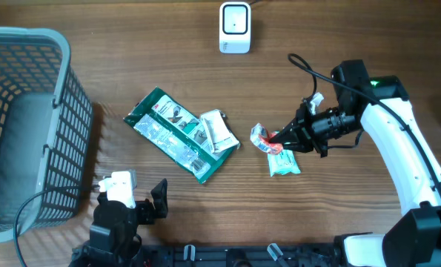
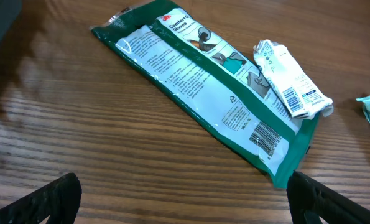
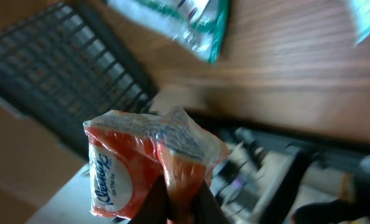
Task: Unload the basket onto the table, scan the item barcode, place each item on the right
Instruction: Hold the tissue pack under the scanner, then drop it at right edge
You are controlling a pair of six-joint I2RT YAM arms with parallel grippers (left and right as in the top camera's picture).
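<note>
The right gripper carries the pack out over the window of the white scanner (image 1: 234, 28) standing outward of it for scanning next, then toward the white canister, then releases it.
My right gripper (image 1: 276, 139) is shut on a red-orange tissue pack (image 1: 262, 138), pinching the plastic wrap at its end. The pack is lifted off the table in the right wrist view, where the tissue pack (image 3: 144, 165) fills the lower middle above the right gripper (image 3: 183, 202). No barcode shows on its visible faces. A white scanner (image 1: 234, 28) stands at the far edge of the table, well away from the pack. My left gripper (image 2: 188, 205) is open low over bare wood, its fingers (image 2: 45, 199) wide apart with nothing between them.
A green glove package (image 1: 177, 135) lies mid-table with a small white packet (image 1: 219, 130) on its right end. A teal pack (image 1: 284, 164) lies just below the right gripper. A grey mesh basket (image 1: 53, 44) fills the left side.
</note>
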